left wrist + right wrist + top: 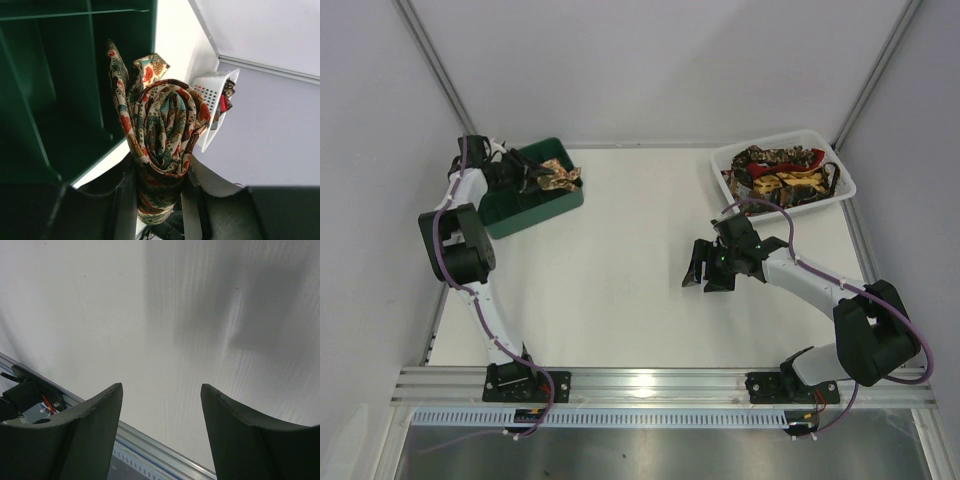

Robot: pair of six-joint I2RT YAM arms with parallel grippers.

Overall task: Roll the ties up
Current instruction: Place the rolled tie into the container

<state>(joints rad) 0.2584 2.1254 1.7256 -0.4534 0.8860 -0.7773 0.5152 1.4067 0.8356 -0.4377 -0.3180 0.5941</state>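
Next I should tip my left gripper downward, lower the rolled tie (563,177) into the section beside the crate's end one and release it there, since that section shows empty.
A rolled tie (165,125) with a red, green and cream paisley print sits coiled between the fingers of my left gripper (160,172), which is shut on it. In the top view that gripper (542,177) holds the tie (563,177) above the green compartmented crate (535,205) at the back left. More ties (775,165) lie piled in the white tray (847,185) at the back right. My right gripper (705,275) hovers open over bare table right of the middle, nothing between its fingers (100,415).
The crate's dark green dividers (60,90) fill the left of the left wrist view, with the white tray (215,95) far behind the roll. The aluminium front rail (150,450) runs below the right gripper (161,390). White walls close in the table.
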